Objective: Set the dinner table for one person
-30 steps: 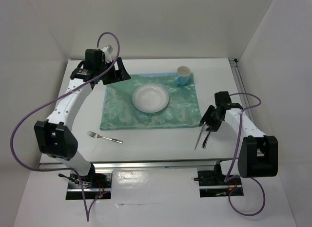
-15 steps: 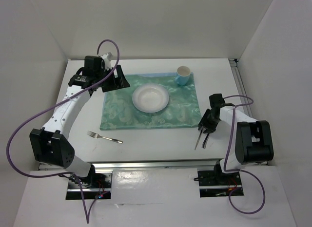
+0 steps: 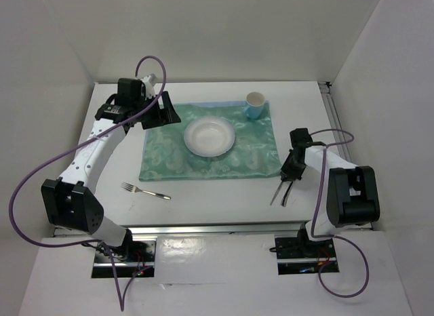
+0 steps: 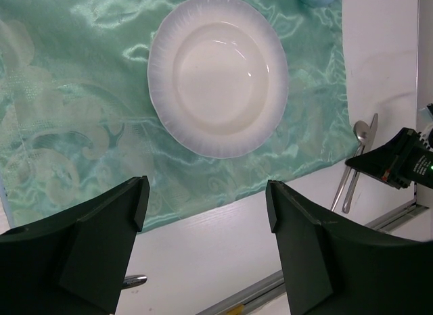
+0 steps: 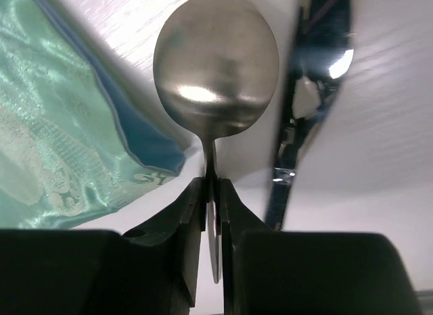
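The mat (image 3: 169,153) is bare beside the plate, so next I need to raise my right gripper, move it outward and left in the top view, then lower the spoon there.
The white dinner table (image 3: 217,197) carries a green mat (image 3: 169,153) with a white plate (image 3: 209,136) and a blue cup (image 3: 254,104) on it. My right gripper (image 3: 290,172) is low at the mat's near right corner. In the right wrist view it (image 5: 212,193) is shut on the neck of a spoon (image 5: 216,61). A knife (image 5: 318,92) lies right beside the spoon. Spoon (image 3: 285,194) and knife (image 3: 275,195) point toward the near edge. My left gripper (image 3: 163,109) is open and empty above the mat's far left corner; its view shows the plate (image 4: 218,75).
A fork (image 3: 145,191) lies on the bare table near the front left, its handle tip in the left wrist view (image 4: 134,281). A metal rail (image 3: 203,228) runs along the near edge. White walls enclose the table on three sides.
My right arm has lowered its gripper slightly and closed it on the spoon. My left gripper shifted slightly over the mat's far left corner.
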{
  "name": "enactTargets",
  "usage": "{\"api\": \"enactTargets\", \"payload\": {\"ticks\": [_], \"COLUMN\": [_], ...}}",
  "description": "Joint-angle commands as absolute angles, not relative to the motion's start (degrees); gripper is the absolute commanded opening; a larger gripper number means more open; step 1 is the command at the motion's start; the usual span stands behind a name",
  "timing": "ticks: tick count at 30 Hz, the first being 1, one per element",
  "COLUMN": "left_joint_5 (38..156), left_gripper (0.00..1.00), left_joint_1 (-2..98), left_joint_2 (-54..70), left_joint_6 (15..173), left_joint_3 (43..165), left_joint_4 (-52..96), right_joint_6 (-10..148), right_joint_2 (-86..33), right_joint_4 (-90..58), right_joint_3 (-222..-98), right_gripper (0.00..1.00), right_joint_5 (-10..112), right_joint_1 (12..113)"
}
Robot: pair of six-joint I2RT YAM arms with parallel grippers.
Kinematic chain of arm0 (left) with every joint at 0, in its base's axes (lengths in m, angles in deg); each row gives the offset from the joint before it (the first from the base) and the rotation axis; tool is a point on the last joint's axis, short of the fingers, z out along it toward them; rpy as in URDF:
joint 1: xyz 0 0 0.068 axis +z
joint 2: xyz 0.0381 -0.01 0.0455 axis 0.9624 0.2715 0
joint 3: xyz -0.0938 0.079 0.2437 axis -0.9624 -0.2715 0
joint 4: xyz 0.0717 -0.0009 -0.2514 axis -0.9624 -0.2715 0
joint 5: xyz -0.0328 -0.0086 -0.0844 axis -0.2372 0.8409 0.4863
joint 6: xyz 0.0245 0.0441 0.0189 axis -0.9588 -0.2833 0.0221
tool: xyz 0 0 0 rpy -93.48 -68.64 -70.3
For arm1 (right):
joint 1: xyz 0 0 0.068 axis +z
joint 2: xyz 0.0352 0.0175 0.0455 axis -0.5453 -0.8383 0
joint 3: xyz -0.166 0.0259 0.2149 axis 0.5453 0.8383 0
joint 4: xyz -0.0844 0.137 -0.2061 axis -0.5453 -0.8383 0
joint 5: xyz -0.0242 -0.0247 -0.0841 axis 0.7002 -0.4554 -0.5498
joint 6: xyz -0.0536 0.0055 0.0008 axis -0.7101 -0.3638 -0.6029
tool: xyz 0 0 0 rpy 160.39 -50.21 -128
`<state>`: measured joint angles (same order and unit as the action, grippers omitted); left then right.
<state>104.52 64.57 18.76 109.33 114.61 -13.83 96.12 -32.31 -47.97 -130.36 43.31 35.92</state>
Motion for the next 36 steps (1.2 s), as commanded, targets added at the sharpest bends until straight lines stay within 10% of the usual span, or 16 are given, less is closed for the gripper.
{"api": "enactTargets", "payload": {"ticks": [1,36], "left_joint_5": [105.6,101.1], "left_gripper": [0.87,0.86], "left_joint_1": [64.4,64.4], "left_joint_2": [18.1,13.2], "left_joint_6": [108.8,108.2], "left_joint_3": [116.2,115.1], "left_joint_4": [-13.9,-18.8], "right_joint_6": [96.5,79.4], "right_joint_2": [-28.3,-62.1], "right_joint_4": [-51.3,-55.7], "right_joint_3": [-134.5,-175.9], "right_gripper": [0.0,0.01], "right_joint_5": [35.8,46.0], "right_joint_1": [36.3,51.2]}}
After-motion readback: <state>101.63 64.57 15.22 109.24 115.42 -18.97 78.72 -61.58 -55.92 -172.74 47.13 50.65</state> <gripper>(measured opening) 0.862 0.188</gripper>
